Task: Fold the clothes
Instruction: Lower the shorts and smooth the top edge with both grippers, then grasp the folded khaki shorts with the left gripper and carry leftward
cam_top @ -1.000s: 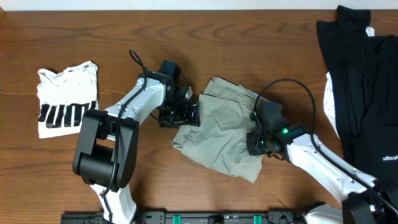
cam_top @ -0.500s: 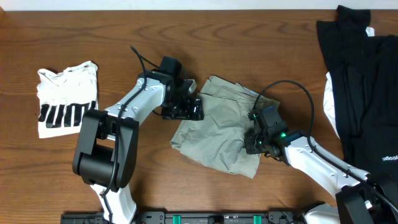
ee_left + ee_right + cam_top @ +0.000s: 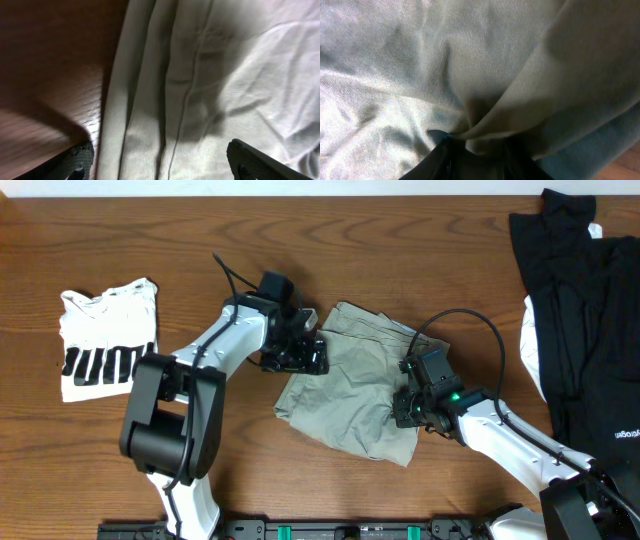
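The left gripper's spread fingers are already on either side of the shorts' folded edge (image 3: 311, 379) (image 3: 142, 152), so next the gripper needs to go down onto it and close there.
The khaki-grey shorts (image 3: 350, 385) lie crumpled in the middle of the table. My left gripper (image 3: 300, 355) is at their upper left edge. In the left wrist view its fingers are spread wide, one on each side of the shorts' folded edge (image 3: 165, 100), with the gripper's midpoint (image 3: 160, 165) over the cloth. My right gripper (image 3: 405, 408) is at the shorts' right side. In the right wrist view it (image 3: 475, 145) is shut on a pinched fold of the shorts (image 3: 470, 75).
A small white tee with black bars (image 3: 108, 350) lies at the left. Black garments (image 3: 585, 330) are piled at the right edge. Bare wood table (image 3: 400, 250) lies behind the shorts.
My left gripper moved right onto the shorts' upper left edge. My right gripper barely moved, staying at the shorts' right side.
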Available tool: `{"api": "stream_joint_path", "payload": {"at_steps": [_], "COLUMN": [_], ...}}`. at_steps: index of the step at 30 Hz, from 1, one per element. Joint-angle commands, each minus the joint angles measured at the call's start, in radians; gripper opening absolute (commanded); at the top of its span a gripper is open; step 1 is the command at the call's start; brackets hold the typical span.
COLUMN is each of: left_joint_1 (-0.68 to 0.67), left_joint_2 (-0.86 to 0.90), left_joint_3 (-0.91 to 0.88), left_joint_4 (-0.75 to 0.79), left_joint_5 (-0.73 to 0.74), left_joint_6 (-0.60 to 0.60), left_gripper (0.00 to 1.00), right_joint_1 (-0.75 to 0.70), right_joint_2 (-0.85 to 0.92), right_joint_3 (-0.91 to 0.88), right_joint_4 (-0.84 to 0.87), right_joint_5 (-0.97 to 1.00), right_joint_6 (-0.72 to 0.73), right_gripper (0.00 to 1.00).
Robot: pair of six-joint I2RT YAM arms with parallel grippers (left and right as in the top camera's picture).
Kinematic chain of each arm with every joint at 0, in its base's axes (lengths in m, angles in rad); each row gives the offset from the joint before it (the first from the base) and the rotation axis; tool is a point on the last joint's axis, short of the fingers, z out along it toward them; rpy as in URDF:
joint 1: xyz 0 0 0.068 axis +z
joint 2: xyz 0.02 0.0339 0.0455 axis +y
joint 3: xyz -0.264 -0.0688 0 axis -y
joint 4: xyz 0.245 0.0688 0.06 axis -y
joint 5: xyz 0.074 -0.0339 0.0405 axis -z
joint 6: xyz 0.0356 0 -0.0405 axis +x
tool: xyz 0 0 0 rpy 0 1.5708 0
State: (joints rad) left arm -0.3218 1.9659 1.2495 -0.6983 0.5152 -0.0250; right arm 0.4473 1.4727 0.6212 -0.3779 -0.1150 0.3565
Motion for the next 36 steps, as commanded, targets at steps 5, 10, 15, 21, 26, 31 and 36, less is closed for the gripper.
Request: {"api": "stream_joint_path", "payload": {"at_steps": [5,10,15,21,26,31,36], "left_joint_1": [-0.073,-0.091,-0.055,0.032,0.141,0.255,0.341], "left_joint_2": [0.052,0.052,0.027,-0.078,-0.121,-0.124,-0.124], "left_joint_3": [-0.02,-0.02,-0.01,0.054,0.157,0.255,0.343], "left_joint_4": [-0.045,-0.06,-0.093,-0.225,-0.359,-0.383,-0.383], "left_joint_5": [-0.002,-0.003,-0.012,-0.324,-0.526,-0.611,-0.721], "left_joint_6": [0.014,0.029,0.028,0.028,0.012,0.013,0.013], "left_gripper": [0.64,0.19,0.06,0.06,0.08,0.09,0.09], "right_joint_1": [-0.004,-0.004,-0.004,-0.048,-0.093,-0.097,-0.097], "right_joint_2": [0.05,0.05,0.043,-0.061,-0.196,-0.298,-0.358], "right_joint_3": [-0.034,-0.034,-0.03,0.091,0.244,0.333,0.34], "right_joint_4": [-0.003,-0.004,-0.016,-0.192,-0.379,-0.508,-0.579], "right_joint_5": [0.013,0.013,0.021,0.025,0.025,0.037,0.037], "right_joint_6": [0.013,0.013,0.013,0.013,-0.023,-0.051,-0.055], "right_gripper": [0.32,0.33,0.28,0.39,0.41,0.42,0.43]}}
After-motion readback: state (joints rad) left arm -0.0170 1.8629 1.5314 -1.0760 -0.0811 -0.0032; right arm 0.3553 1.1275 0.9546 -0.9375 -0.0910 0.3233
